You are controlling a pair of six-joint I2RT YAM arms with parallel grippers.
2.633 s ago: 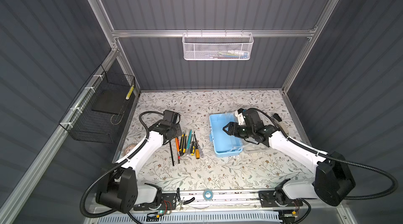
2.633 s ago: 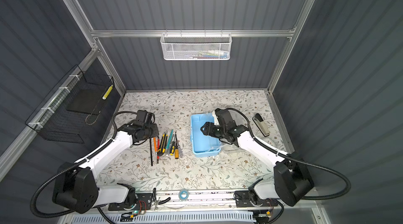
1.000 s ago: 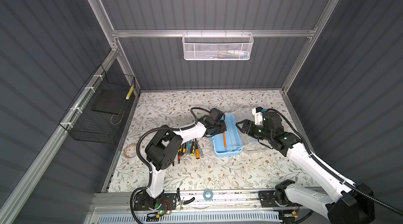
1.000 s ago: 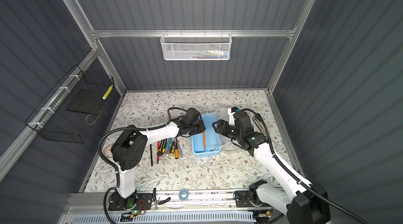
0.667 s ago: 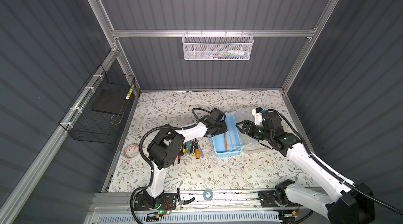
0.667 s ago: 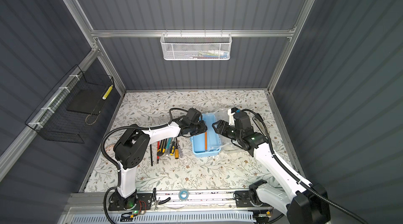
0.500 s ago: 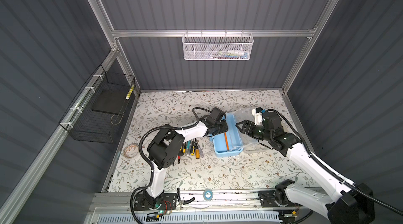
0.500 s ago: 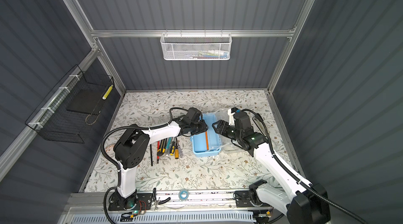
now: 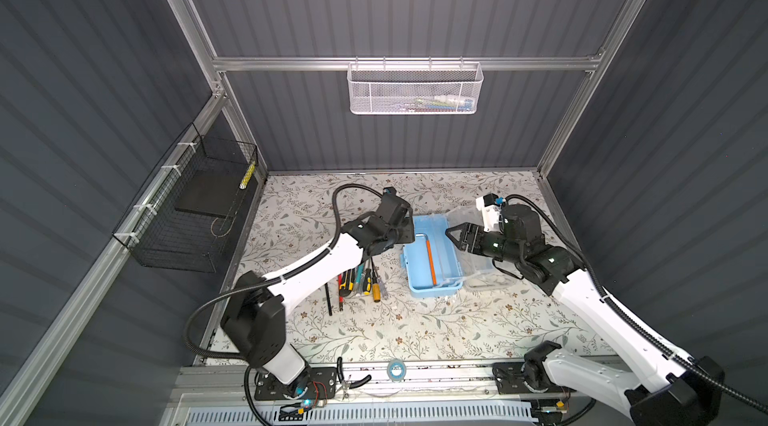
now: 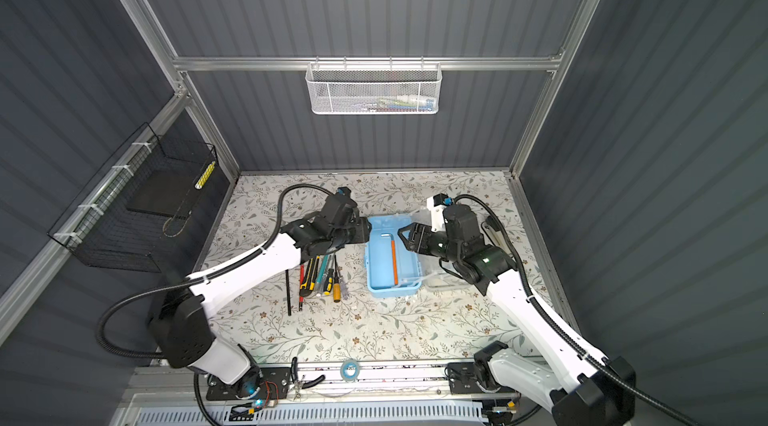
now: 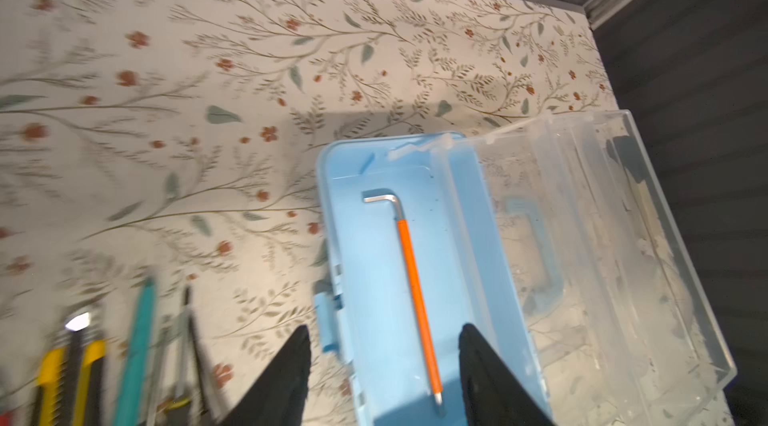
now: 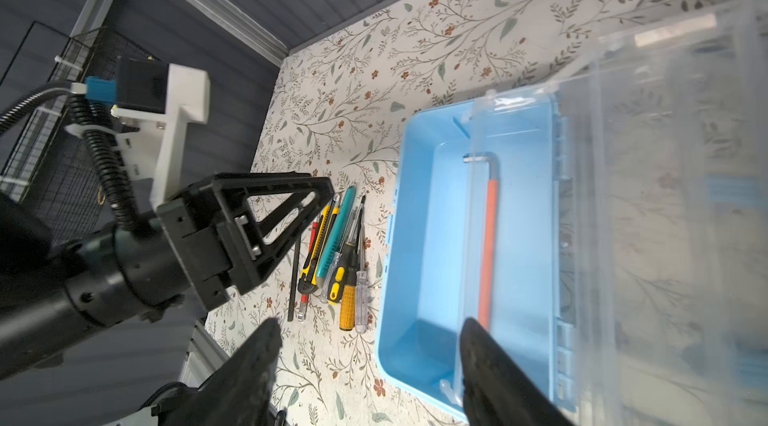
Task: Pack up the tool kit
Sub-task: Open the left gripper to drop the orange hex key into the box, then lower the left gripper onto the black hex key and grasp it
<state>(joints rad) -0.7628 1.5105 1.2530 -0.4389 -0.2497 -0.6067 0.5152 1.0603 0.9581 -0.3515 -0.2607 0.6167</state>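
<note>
The long black hex key's shaft (image 10: 289, 289) is outside the kit (image 10: 392, 290), so the robot's left gripper will next move from the case across the loose tools and down onto that shaft.
The tool kit (image 9: 434, 290) (image 10: 392, 290) sits open mid-table, a light-blue case with its clear lid (image 9: 482, 274) (image 11: 602, 258) (image 12: 665, 195) swung out to the right. An orange-handled hex key (image 9: 430, 258) (image 10: 394, 255) (image 11: 415, 287) (image 12: 487, 245) lies loose inside. My left gripper (image 9: 409, 233) (image 10: 365, 233) (image 11: 384, 330) hangs open over the case's left wall, nothing between its jaws. My right gripper (image 9: 453, 233) (image 10: 404, 233) (image 12: 370, 322) is open above the case's right side. One finger is close to the lid's edge; contact is unclear.
A row of loose tools (image 9: 359, 278) (image 10: 322, 274) (image 12: 332, 249) lies left of the case: screwdrivers, a yellow utility knife, a teal tool. A white mesh basket (image 9: 415, 89) hangs on the back wall, a black wire basket (image 9: 195, 212) on the left wall. A tape roll (image 9: 396, 370) rests on the front rail.
The left gripper's jaws have spread apart over the case, and the hex key now lies free on its floor. The right arm has risen.
</note>
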